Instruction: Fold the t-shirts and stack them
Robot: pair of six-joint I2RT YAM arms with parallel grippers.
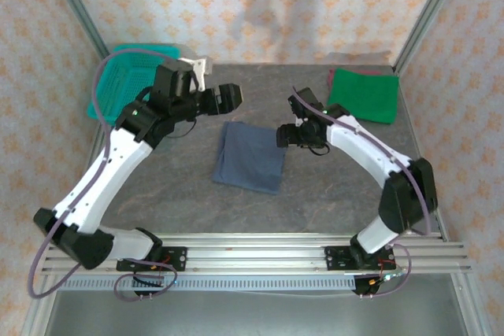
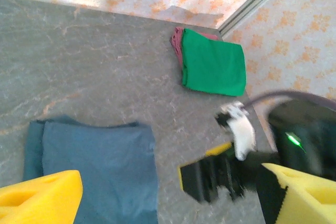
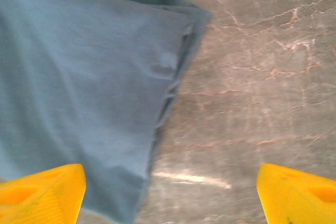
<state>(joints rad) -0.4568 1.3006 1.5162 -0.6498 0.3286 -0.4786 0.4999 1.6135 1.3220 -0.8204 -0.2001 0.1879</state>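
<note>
I should next move my right gripper outward and down onto the blue shirt's far corner (image 3: 192,17) nearest the green shirt. Its open fingers are still short of that corner.
A slate-blue t-shirt (image 1: 250,156) lies folded flat in the middle of the table; it also shows in the left wrist view (image 2: 100,171) and the right wrist view (image 3: 84,87). The bright green t-shirt (image 1: 363,94) lies folded at the back right, seen too from the left wrist (image 2: 213,69). My left gripper (image 1: 233,98) hangs open above the table behind the blue shirt, its yellow fingers (image 2: 42,198) spread wide and empty. At the blue shirt's right edge my right gripper (image 1: 283,135) is open, with nothing between its fingers (image 3: 299,192).
A teal mesh basket (image 1: 126,76) stands at the back left behind the left arm. A dark red cloth (image 2: 177,43) peeks out from under the green shirt. The right arm's gripper body (image 2: 210,179) sits close to the blue shirt's right side. Patterned walls enclose the table.
</note>
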